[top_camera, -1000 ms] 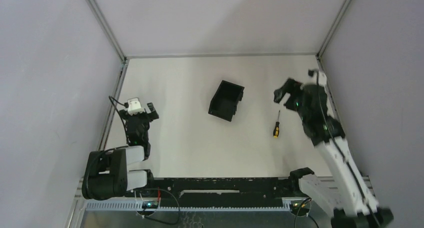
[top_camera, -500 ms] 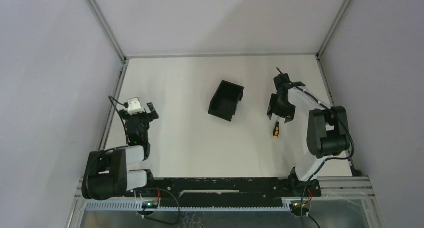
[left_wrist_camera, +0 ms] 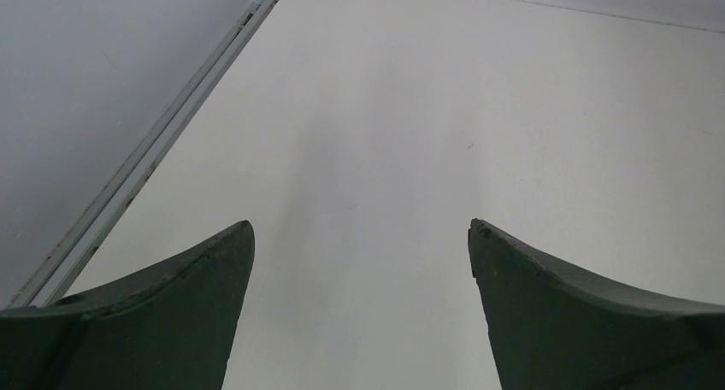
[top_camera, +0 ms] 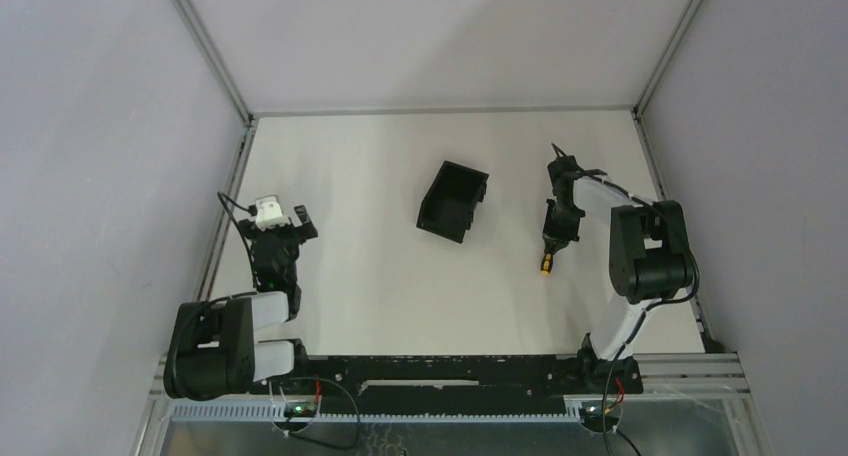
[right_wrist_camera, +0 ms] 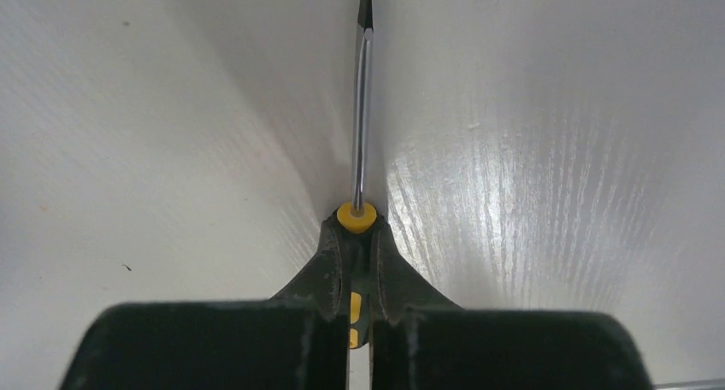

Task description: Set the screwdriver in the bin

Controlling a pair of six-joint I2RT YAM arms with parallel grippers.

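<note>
My right gripper next lifts, moves to the left in the top view and lowers into the black bin (top_camera: 453, 201), because the bin's open inside is empty.
The screwdriver (right_wrist_camera: 362, 108) lies on the white table, its thin metal shaft pointing away past my right fingertips. My right gripper (right_wrist_camera: 356, 236) is shut on the screwdriver's yellow and black handle, just behind the yellow collar. From above, my right gripper (top_camera: 553, 238) stands low over the table with the orange end of the screwdriver (top_camera: 546, 266) sticking out towards the near edge. The black bin (top_camera: 453, 201) stands to its left, about a bin's length away. My left gripper (top_camera: 280, 226) rests at the far left; in its wrist view the left gripper (left_wrist_camera: 361, 236) is open and holds nothing.
Grey walls with metal corner rails (top_camera: 241, 146) close in the table on three sides. The right arm's elbow (top_camera: 650, 251) stands close to the right wall. A black rail (top_camera: 440, 371) with cables runs along the near edge.
My right arm came down from beside the right wall onto the screwdriver, and its jaws went from wide open to shut on the handle. The screwdriver shifted slightly. The left arm has not moved.
</note>
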